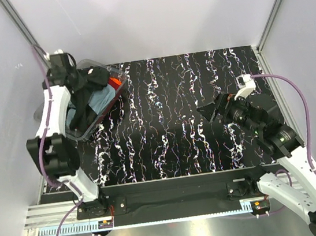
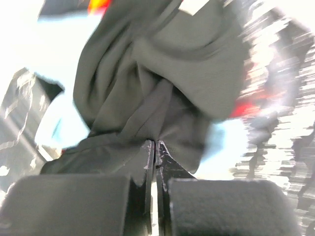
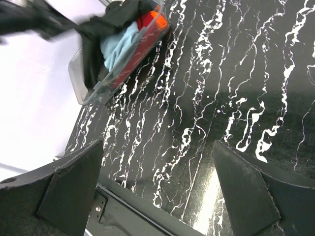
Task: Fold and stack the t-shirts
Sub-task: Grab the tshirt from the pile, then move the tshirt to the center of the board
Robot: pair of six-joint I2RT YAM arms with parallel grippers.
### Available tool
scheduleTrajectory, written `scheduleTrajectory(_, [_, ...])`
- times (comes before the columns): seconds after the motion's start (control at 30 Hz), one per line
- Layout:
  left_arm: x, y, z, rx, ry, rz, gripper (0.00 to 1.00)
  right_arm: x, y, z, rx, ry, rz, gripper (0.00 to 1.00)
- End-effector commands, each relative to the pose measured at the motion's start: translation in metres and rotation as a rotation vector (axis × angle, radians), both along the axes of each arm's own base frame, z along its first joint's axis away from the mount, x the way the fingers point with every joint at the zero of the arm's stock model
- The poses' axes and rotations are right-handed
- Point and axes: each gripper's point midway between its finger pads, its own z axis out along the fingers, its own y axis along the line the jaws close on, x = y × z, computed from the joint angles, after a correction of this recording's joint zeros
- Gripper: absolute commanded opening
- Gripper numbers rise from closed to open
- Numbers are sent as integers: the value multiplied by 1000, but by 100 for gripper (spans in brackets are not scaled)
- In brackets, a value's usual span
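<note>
My right gripper moves toward the black t-shirt's loose end [image 1: 80,117] [image 3: 90,71] next, which hangs to its left in the top view, and closes, as only one gripper holds the t-shirt.
The black t-shirt [image 1: 90,82] hangs bunched from my left gripper [image 1: 81,81] over the clear plastic tub [image 1: 98,125] at the table's far left. In the left wrist view the jaws are pinched shut on a fold of the black t-shirt [image 2: 147,93]. The teal-blue t-shirt [image 1: 101,100], a red t-shirt and an orange t-shirt [image 1: 116,82] lie in the tub; they also show in the right wrist view, the teal-blue one [image 3: 119,45] beside the red one [image 3: 146,20]. My right gripper [image 1: 216,110] is open and empty above the right side of the table.
The table has a black marble-patterned top [image 1: 176,121]. White walls with metal posts enclose it on three sides. The tub stands tilted against the left wall. A metal rail [image 1: 174,200] runs along the near edge.
</note>
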Motion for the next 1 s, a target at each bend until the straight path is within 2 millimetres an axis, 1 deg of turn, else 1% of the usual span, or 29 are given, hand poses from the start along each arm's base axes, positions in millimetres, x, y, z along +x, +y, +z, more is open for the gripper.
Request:
scheduleTrajectory(0.0, [-4, -40, 164, -109, -407, -119, 0, 10, 1, 19, 26, -47, -25, 100])
scheduleTrajectory(0.03, [-8, -52, 188, -210, -464, -111, 0, 10, 2, 17, 18, -49, -16, 100])
scheduleTrajectory(0.07, [-11, -63, 205, -276, -506, -147, 0, 9, 7, 15, 9, -49, 18, 100])
scheduleTrajectory(0.1, [-22, -91, 226, -365, -544, -262, 0, 14, 9, 9, -13, -35, 24, 99])
scheduleTrajectory(0.13, [-28, -104, 253, -418, -601, -297, 0, 16, 10, 8, -20, -31, 25, 100])
scheduleTrajectory(0.17, [-34, -113, 269, -434, -631, -332, 0, 18, 10, 5, -25, -21, 19, 99])
scheduleTrajectory(0.2, [-44, -136, 283, -455, -651, -399, 0, 20, 11, 2, -28, -9, 15, 100])
scheduleTrajectory(0.23, [-54, -146, 306, -461, -697, -440, 0, 21, 11, 0, -30, -3, 12, 100])
scheduleTrajectory(0.27, [-63, -157, 318, -474, -718, -479, 0, 22, 11, -1, -31, -1, 12, 100])
scheduleTrajectory(0.3, [-76, -175, 328, -504, -727, -549, 0, 21, 10, 0, -31, 0, 10, 100])
scheduleTrajectory(0.33, [-87, -185, 344, -537, -754, -591, 0, 20, 9, 0, -31, 0, 4, 100])
scheduleTrajectory(0.37, [-96, -193, 351, -556, -763, -629, 0, 20, 5, -2, -37, 8, -14, 100])
scheduleTrajectory(0.4, [-116, -208, 360, -587, -770, -704, 0, 16, 2, 2, -24, 0, -29, 100])
scheduleTrajectory(0.43, [-125, -215, 364, -602, -776, -740, 0, 15, -2, 2, -21, -1, -47, 100])
scheduleTrajectory(0.47, [-144, -225, 369, -616, -782, -794, 0, 12, -7, 6, -5, -11, -73, 100])
scheduleTrajectory(0.5, [-150, -228, 368, -622, -779, -810, 0, 12, -10, 7, 2, -11, -87, 100])
scheduleTrajectory(0.53, [-151, -232, 352, -628, -741, -811, 0, 11, -13, 7, 11, -10, -106, 100])
scheduleTrajectory(0.57, [-164, -234, 350, -630, -741, -821, 0, 10, -17, 7, 16, -4, -130, 100])
scheduleTrajectory(0.6, [-158, -237, 318, -635, -669, -802, 0, 9, -22, 8, 29, -1, -164, 100])
scheduleTrajectory(0.63, [-161, -239, 302, -633, -635, -801, 0, 11, -28, 6, 27, 6, -197, 100])
scheduleTrajectory(0.67, [-173, -241, 293, -630, -625, -808, 0, 9, -30, 0, 30, 33, -214, 100])
scheduleTrajectory(0.7, [-170, -245, 242, -634, -510, -788, 0, 10, -32, -5, 28, 47, -227, 100])
scheduleTrajectory(0.73, [-183, -245, 227, -633, -487, -794, 0, 10, -34, -10, 25, 64, -242, 100])
scheduleTrajectory(0.77, [-189, -247, 202, -634, -434, -793, 0, 12, -32, -21, 19, 96, -242, 100])
scheduleTrajectory(0.8, [-193, -247, 147, -624, -320, -764, 0, 13, -29, -28, 15, 116, -233, 100])
scheduleTrajectory(0.83, [-203, -241, 132, -610, -307, -749, 0, 12, -24, -36, 9, 143, -207, 99])
scheduleTrajectory(0.87, [-205, -235, 107, -583, -270, -704, 0, 15, -18, -52, -8, 199, -196, 97])
scheduleTrajectory(0.9, [-214, -227, 65, -563, -170, -658, 0, 17, -14, -60, -17, 225, -183, 95])
scheduleTrajectory(0.97, [-227, -216, 44, -536, -131, -618, 0, 22, -3, -85, -52, 312, -140, 93])
